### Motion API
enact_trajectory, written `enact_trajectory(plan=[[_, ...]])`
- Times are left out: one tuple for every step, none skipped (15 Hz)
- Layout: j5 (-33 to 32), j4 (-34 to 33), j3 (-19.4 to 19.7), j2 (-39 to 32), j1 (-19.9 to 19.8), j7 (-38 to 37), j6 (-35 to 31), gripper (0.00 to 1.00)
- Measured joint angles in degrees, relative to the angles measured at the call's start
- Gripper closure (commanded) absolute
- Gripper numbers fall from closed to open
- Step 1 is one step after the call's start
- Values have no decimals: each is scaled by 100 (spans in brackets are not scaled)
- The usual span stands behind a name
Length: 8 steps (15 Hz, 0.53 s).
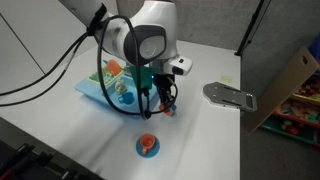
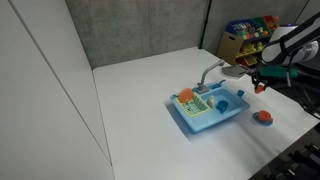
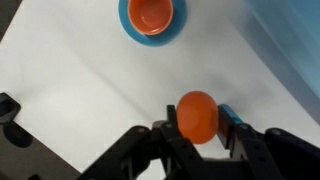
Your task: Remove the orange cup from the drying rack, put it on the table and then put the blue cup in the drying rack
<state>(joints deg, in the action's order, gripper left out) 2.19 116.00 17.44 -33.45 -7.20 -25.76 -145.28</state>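
I need to move my gripper down and away from the blue toy sink next, bringing it onto the white table [image 1: 177,133] [image 3: 122,77] beside the blue saucer.
My gripper [image 3: 197,122] is shut on a small orange cup [image 3: 197,115], held above the white table [image 3: 70,90]. In both exterior views the gripper [image 1: 166,106] [image 2: 258,87] hangs just beside the blue toy sink [image 1: 98,90] [image 2: 200,122]. A blue cup [image 2: 222,104] sits in the sink; it may also show in an exterior view [image 1: 126,97]. An orange teacup on a blue saucer [image 3: 152,15] stands on the table in front of the gripper, also in both exterior views [image 1: 147,146] [image 2: 264,118].
A grey faucet-like piece [image 1: 230,96] [image 2: 237,70] stands upright at the edge of the sink. Orange and green items [image 2: 187,98] lie in the sink. A toy shelf [image 2: 246,36] and a cardboard box [image 1: 290,80] stand past the table edge.
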Motion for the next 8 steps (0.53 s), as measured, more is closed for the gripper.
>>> enact_trajectory(plan=[[-15,-7,65,-66,37,-91,-60,84],[-21,-19,120,-140,70,-172,-114,84],[-21,-38,174,-217,101,-239,-154,84],[-21,-63,226,-300,125,-303,-179,84],[-21,-93,268,-380,135,-356,-186,84],[-21,-128,310,-459,137,-399,-188,84],[-21,-172,358,-538,137,-435,-188,84],[-21,-216,405,-616,134,-456,-188,84]])
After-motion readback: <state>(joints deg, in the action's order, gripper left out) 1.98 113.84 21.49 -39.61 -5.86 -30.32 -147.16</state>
